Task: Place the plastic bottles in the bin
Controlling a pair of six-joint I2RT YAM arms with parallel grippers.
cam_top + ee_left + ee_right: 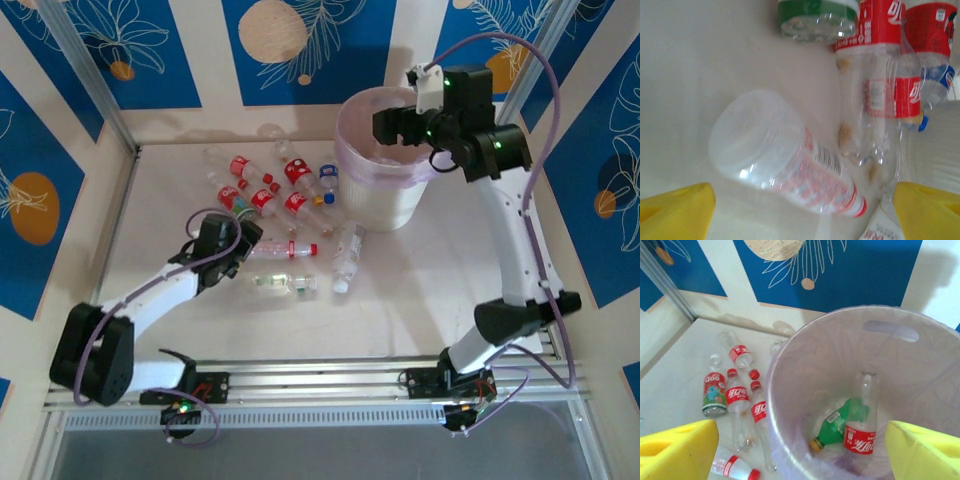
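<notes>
My right gripper moves back and down next, over the pale bottle's end by the white-capped bottle (303, 284). The pale bottle lies below the gripper and nearer my base.
Several plastic bottles (265, 190) lie in a cluster at the table's back, with a few more in the middle. My left gripper (243, 236) hangs open just over one of these, a clear bottle with a red cap (283, 250). In the left wrist view this bottle (785, 160) lies on its side between the yellow fingers (675, 212), apart from both. My right gripper (398, 128) is open over the bin (390, 195) with nothing between its fingers (922, 452). Inside the lilac-lined bin (805, 370) rest a green bottle (840, 424) and a red-labelled bottle (861, 432).
Red-labelled bottles (875, 85) and a green-labelled one (815, 17) lie just beyond the left gripper. A pale bottle (285, 283) and a white-capped one (347, 252) lie in mid-table. Walls close the table at the back and sides.
</notes>
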